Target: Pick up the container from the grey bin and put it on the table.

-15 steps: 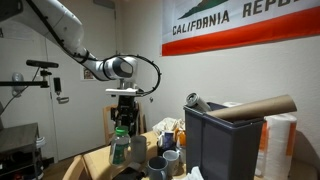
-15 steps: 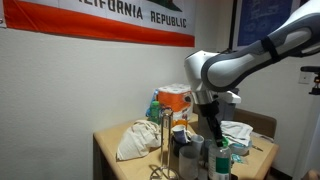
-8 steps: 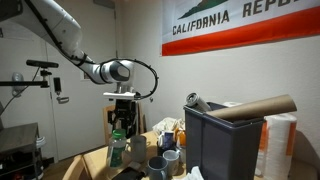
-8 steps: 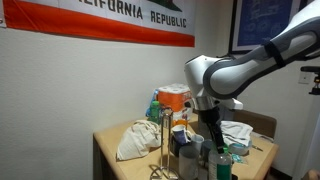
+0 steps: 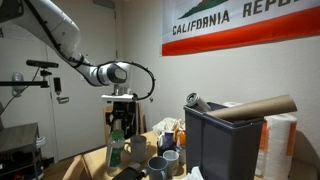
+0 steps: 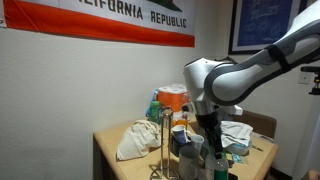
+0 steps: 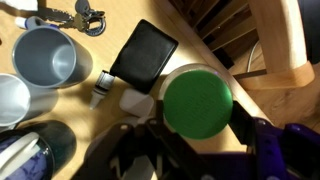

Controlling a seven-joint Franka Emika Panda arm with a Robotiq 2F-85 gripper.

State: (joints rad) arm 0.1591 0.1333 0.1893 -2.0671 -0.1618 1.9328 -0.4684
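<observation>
The gripper should go down next, easing toward the black flat case, and let go of the container, because the bare tabletop beside the case is below the gripper.
The container [image 7: 197,100] shows its round green lid from above in the wrist view. My gripper [image 7: 197,112] is shut on the container, with a finger on each side of the lid. In an exterior view the gripper [image 5: 117,124] holds the container [image 5: 115,149] upright just over the table [image 5: 84,165], left of the grey bin [image 5: 225,142]. In the second exterior view the gripper [image 6: 213,143] hangs over the right end of the table [image 6: 112,165], and the container there is in plain view at the bottom edge.
Several mugs [image 7: 46,56] [image 7: 10,100], a black flat case [image 7: 143,52], keys [image 7: 76,15] and a small white vial [image 7: 103,88] lie on the table. A brown cardboard tube [image 5: 258,106] sticks out of the bin. A wooden chair [image 7: 290,50] stands beside the table.
My gripper has moved a little left and down in the exterior views, carrying the container with it.
</observation>
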